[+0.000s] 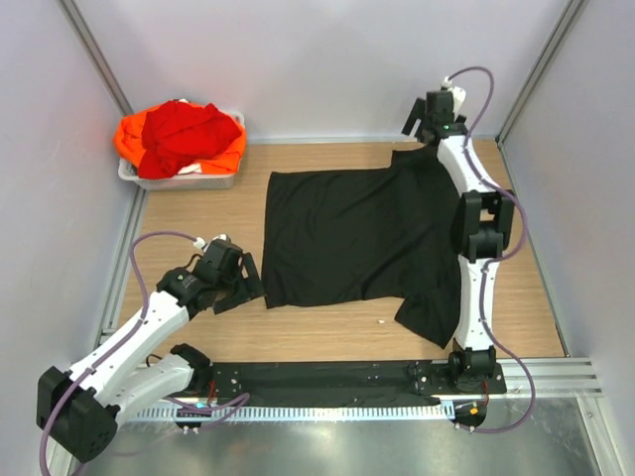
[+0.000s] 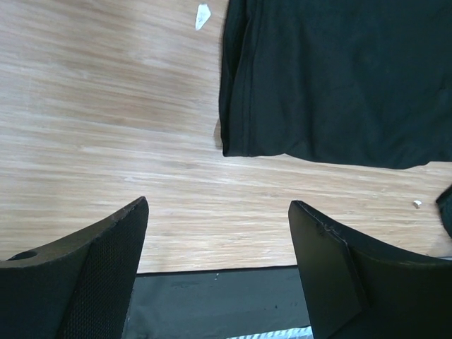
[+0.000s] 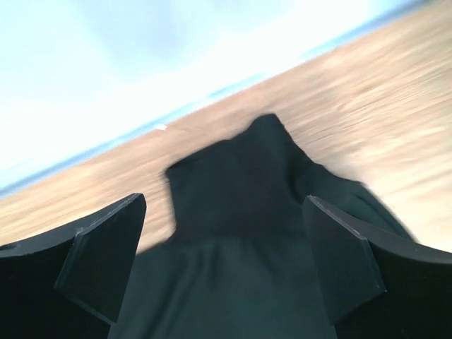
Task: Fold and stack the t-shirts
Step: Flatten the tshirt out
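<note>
My right gripper should move back over the black t-shirt (image 1: 347, 233) and down onto the near sleeve's hem (image 1: 422, 329), because that hem is below my gripper, closer to my base.
A black t-shirt (image 1: 347, 233) lies spread flat on the wooden table, one sleeve hanging toward the near right. A red t-shirt (image 1: 184, 129) is heaped on an orange t-shirt (image 1: 129, 139) at the back left. My left gripper (image 1: 248, 293) hovers open just left of the black shirt's near-left corner (image 2: 339, 78), with nothing between its fingers (image 2: 219, 212). My right gripper (image 1: 425, 127) is at the shirt's far right corner. In the blurred right wrist view it stands open (image 3: 222, 201) above the black cloth (image 3: 240, 247), holding nothing.
A white tub (image 1: 179, 181) at the back left holds the red and orange shirts. A small white scrap (image 2: 203, 15) and a tiny crumb (image 2: 417, 203) lie on the wood near the shirt's hem. Walls enclose the table on three sides.
</note>
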